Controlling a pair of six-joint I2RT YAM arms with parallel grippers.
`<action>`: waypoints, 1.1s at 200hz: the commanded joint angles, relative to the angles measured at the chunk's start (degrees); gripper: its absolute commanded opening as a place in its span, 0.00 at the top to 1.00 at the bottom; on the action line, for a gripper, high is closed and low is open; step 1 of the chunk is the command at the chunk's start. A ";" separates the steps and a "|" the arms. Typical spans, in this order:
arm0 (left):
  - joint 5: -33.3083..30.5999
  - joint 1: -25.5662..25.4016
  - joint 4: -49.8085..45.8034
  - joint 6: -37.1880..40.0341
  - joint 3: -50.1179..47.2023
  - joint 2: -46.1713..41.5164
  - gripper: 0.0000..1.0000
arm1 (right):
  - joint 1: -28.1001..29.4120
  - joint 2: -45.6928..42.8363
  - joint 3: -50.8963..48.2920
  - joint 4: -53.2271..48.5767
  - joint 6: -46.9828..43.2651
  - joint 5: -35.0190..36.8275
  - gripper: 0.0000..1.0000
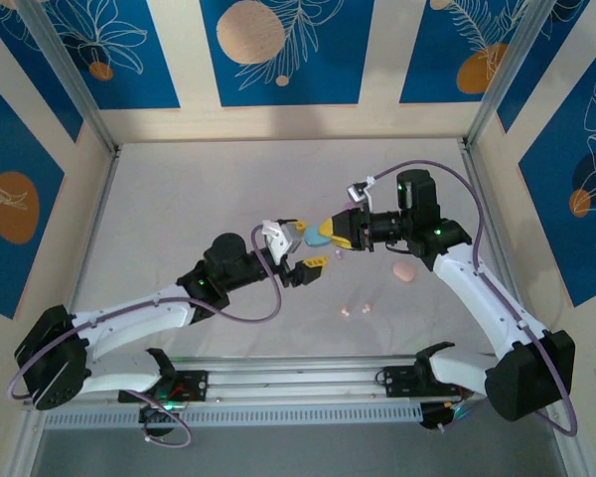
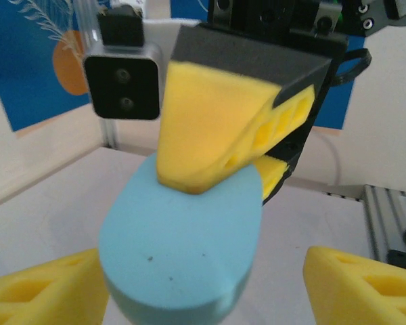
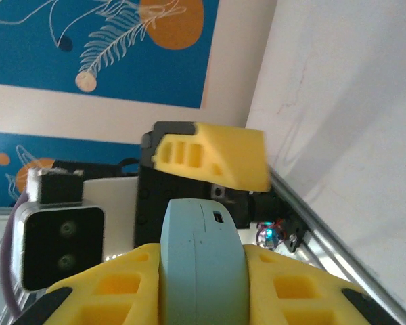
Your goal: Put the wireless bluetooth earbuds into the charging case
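Note:
My right gripper tips its fingers down next and lowers the hanging blue case for release on clear tabletop below, outward of the pink earbuds.
A light blue oval charging case hangs in mid-air over the middle of the table. My right gripper is shut on it. In the right wrist view its yellow fingers press both flat sides of the closed case. My left gripper faces it from the left and stands open. In the left wrist view its fingertips sit wide on either side of the case, the right one well clear. Two pink earbuds lie on the table in front of the grippers.
A pink oval case lies on the table under the right forearm. Patterned walls close in the white table on three sides. A metal rail runs along the near edge between the arm bases.

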 commanded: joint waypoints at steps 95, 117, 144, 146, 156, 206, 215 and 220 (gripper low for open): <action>-24.43 -0.18 -20.72 -3.16 -3.11 -20.89 0.22 | 0.17 35.61 9.88 2.39 -4.09 20.34 0.83; -25.07 -0.11 -22.33 -3.18 -3.46 -22.92 0.22 | 2.38 43.61 17.61 -2.40 -6.76 22.52 0.82; -25.82 -0.12 -23.17 -3.31 -4.32 -25.17 0.22 | 4.66 50.63 24.70 -5.41 -7.92 24.85 0.81; -25.83 -0.14 -23.21 -3.31 -4.39 -25.24 0.22 | 4.70 51.06 25.20 -5.43 -7.84 24.93 0.81; -26.05 -0.10 -23.60 -3.38 -4.52 -25.93 0.22 | 5.08 52.88 26.96 -5.18 -7.43 24.82 0.81; -26.00 -0.09 -24.44 -4.23 -4.53 -27.14 0.21 | 5.98 59.04 31.56 -3.93 -4.67 27.82 0.78; -26.00 -0.15 -24.45 -4.43 -4.51 -27.26 0.21 | 5.98 59.42 31.36 -3.53 -4.15 28.26 0.76; -25.93 -0.10 -24.45 -4.53 -4.57 -27.23 0.21 | 5.98 59.53 31.26 -3.42 -4.06 28.44 0.75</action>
